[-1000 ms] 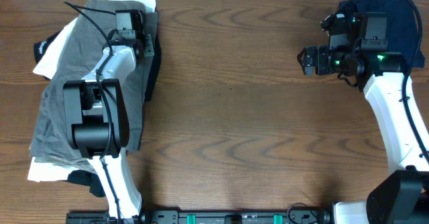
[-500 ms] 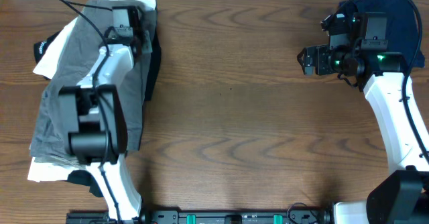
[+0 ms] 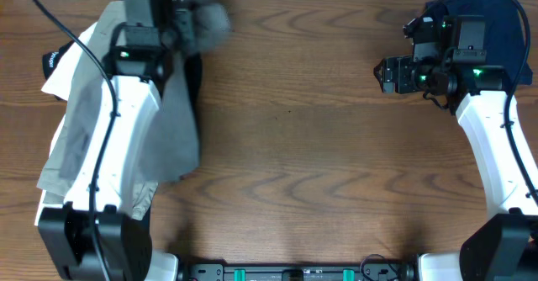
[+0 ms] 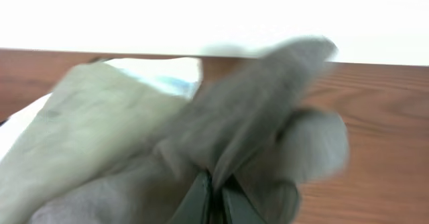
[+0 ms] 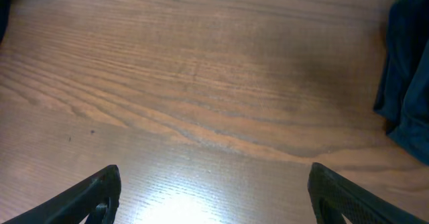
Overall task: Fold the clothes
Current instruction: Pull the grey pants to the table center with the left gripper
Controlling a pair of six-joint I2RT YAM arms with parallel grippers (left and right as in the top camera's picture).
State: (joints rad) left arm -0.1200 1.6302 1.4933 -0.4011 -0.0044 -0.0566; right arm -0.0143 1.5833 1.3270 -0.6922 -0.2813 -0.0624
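The middle of the table is bare, so I should move my left gripper off the pile, to the right in the overhead view, and release the shorts [image 3: 172,134] there.
The grey shorts [image 3: 172,134] hang from my left gripper [image 3: 187,22] at the table's far left, lifted and blurred by motion. In the left wrist view the left gripper [image 4: 216,187] is shut on a fold of the grey shorts [image 4: 268,110]. Under them lies the pile of clothes: a khaki-tan garment [image 3: 71,138], white cloth [image 3: 59,79] and black cloth [image 3: 195,75]. My right gripper [image 3: 384,75] is open and empty above bare wood at the far right; its fingers [image 5: 213,190] are spread wide. A navy garment [image 3: 496,20] lies under the right arm, seen also in the right wrist view [image 5: 409,90].
The wooden table [image 3: 286,146] stretches between the two arms. Its far edge runs along the top of the overhead view, close behind the left gripper. The arm bases stand at the front edge.
My left gripper has closed on the grey shorts and lifted them up and toward the far edge. The shorts have peeled off the pile, baring the khaki-tan garment. The right arm has not moved.
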